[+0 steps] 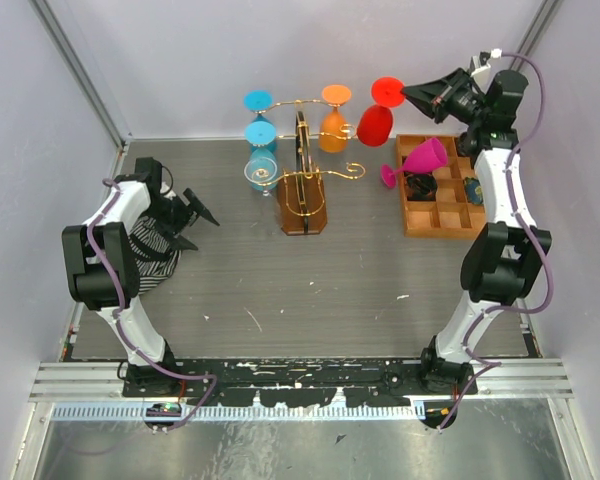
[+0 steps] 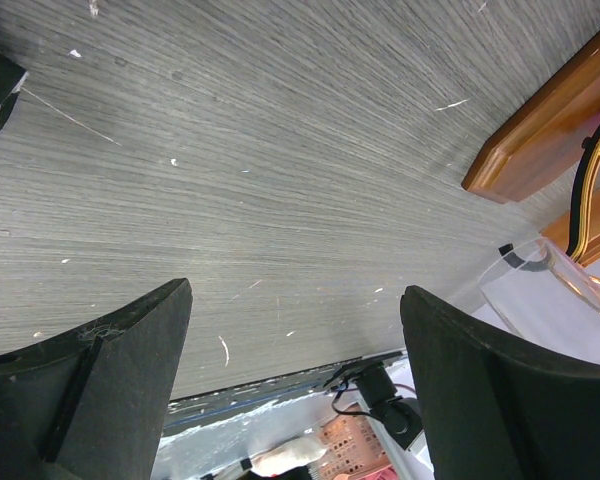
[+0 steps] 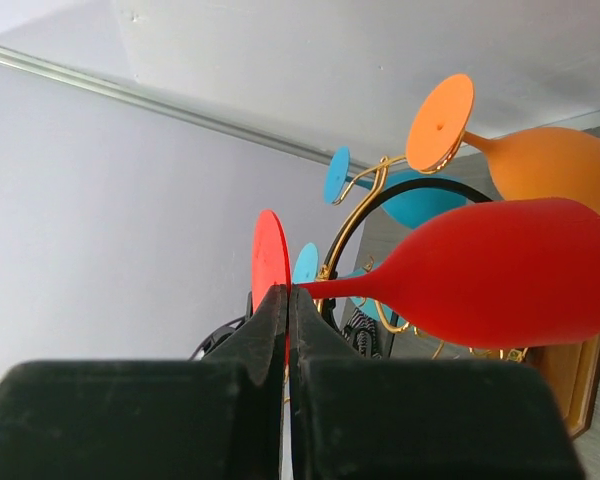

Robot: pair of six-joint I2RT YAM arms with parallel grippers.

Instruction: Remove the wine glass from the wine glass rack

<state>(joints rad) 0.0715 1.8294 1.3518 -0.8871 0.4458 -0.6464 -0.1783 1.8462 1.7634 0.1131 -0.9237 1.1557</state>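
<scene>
My right gripper moves back and down next, turning, to release the red glass (image 1: 375, 125) on the tabletop by the tray's near edge (image 1: 446, 253), since that spot is bare.
The wine glass rack (image 1: 302, 205), gold wire on a brown wooden base, stands at the back middle of the table. A red wine glass (image 1: 375, 125) hangs bowl-down at its upper right, beside an orange glass (image 1: 332, 130). My right gripper (image 1: 405, 92) is shut on the red glass's round foot (image 3: 268, 255), with the stem and bowl (image 3: 500, 275) sticking out to the right. Whether the stem still touches the gold wire (image 3: 355, 215) I cannot tell. My left gripper (image 1: 202, 212) hovers open over the bare table at the left, with nothing between its fingers (image 2: 130, 350).
Two blue glasses (image 1: 260, 135) and a clear one (image 1: 261, 172) hang on the rack's left side. An orange-brown compartment tray (image 1: 455, 218) at the right holds a pink glass (image 1: 425, 155). A striped cloth (image 1: 150, 245) lies under the left arm. The rack's base (image 2: 540, 130) shows in the left wrist view.
</scene>
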